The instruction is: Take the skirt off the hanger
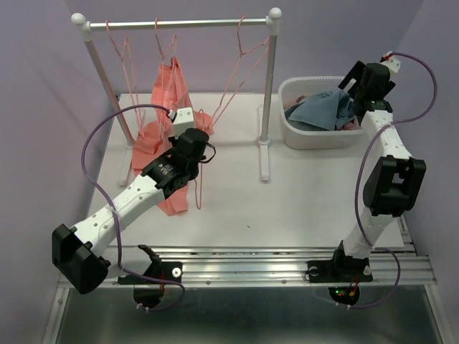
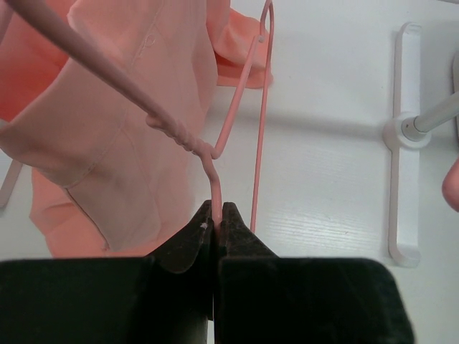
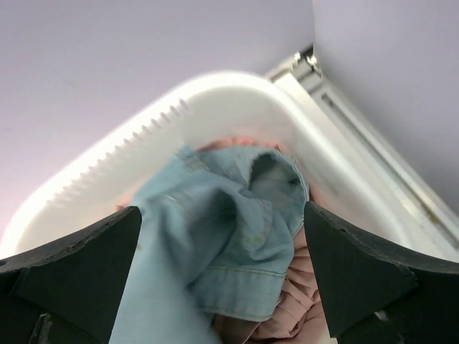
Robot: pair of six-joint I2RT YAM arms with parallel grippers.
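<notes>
My left gripper should next rise outward, hook its pink hanger over the bar's bare part [image 1: 200, 24] and release, as that part of the bar is above and outward of my gripper.
A salmon-pink skirt [image 1: 169, 89] hangs from a pink hanger on the rail and drapes down onto the table [image 1: 174, 202]. In the left wrist view the skirt [image 2: 122, 143] fills the upper left. My left gripper [image 1: 204, 142] is shut on the pink wire of a hanger [image 2: 214, 188], just below its twisted neck; the jaws [image 2: 217, 215] pinch the wire tightly. The hanger's lower loop [image 2: 259, 107] hangs clear, to the right of the skirt. My right gripper [image 1: 349, 92] is open and empty, hovering over a blue denim garment [image 3: 208, 215] in the basket.
A white clothes rack [image 1: 179, 24] stands at the back with several pink hangers; its right post and foot [image 1: 265, 154] are near my left gripper, and the foot shows in the left wrist view [image 2: 404, 136]. A white basket [image 1: 294, 136] at the back right holds denim and pink cloth [image 3: 287, 315].
</notes>
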